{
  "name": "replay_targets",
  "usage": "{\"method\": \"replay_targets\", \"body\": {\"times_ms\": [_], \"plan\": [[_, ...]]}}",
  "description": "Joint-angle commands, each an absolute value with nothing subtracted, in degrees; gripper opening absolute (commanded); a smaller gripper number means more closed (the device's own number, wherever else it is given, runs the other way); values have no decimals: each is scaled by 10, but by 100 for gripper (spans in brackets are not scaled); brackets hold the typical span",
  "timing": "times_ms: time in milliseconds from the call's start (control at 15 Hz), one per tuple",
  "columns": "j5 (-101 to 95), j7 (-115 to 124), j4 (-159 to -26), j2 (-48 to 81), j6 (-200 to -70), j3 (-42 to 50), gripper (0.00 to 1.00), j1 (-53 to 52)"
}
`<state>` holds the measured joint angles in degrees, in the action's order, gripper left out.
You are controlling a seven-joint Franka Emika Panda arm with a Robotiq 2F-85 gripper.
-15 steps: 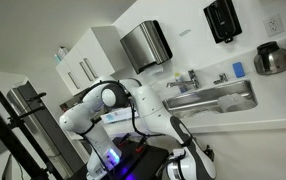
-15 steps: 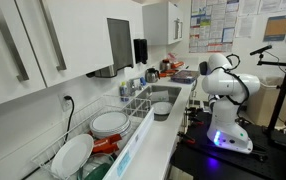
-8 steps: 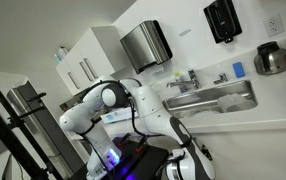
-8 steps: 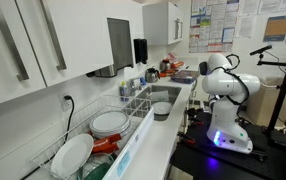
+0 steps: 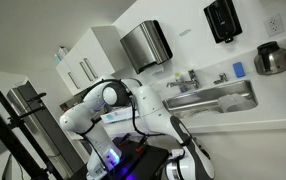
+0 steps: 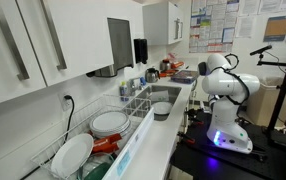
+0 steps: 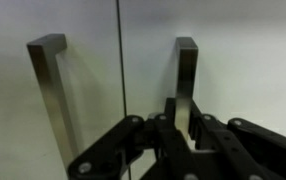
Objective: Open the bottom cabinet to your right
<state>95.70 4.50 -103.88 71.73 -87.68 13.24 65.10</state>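
The silver handle (image 7: 186, 78) is between my gripper's fingers. I will pull away from the cabinet front, turn along with the opening door, then let the handle go.
The wrist view faces the bottom cabinet (image 7: 243, 60), two flat white doors meeting at a thin vertical seam. Each door carries a vertical silver bar handle, the left handle (image 7: 45, 90) free and the right handle (image 7: 186, 70) running down between my black fingers. My gripper (image 7: 183, 118) is shut on the right handle, with its pads pressed on the bar's lower part. In both exterior views the white arm (image 5: 103, 98) (image 6: 223, 85) bends down beside the counter. The gripper is hidden there.
A steel sink (image 5: 213, 97) is set in the white counter (image 6: 173, 120). A dish rack (image 6: 103, 130) holds plates. On the wall hang a paper towel dispenser (image 5: 146, 45) and a black soap dispenser (image 5: 221, 18). White upper cupboards (image 6: 23, 45) hang above, and a tripod (image 6: 278, 95) stands near the arm.
In both exterior views the arm stands where it stood before. The jaws do not show in the earlier frames.
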Motion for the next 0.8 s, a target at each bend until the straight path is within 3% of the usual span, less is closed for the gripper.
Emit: {"method": "replay_targets", "body": {"times_ms": [0, 733], "plan": [[984, 42, -1052, 718, -868, 147, 4, 649], [950, 56, -977, 761, -843, 208, 4, 665]]}}
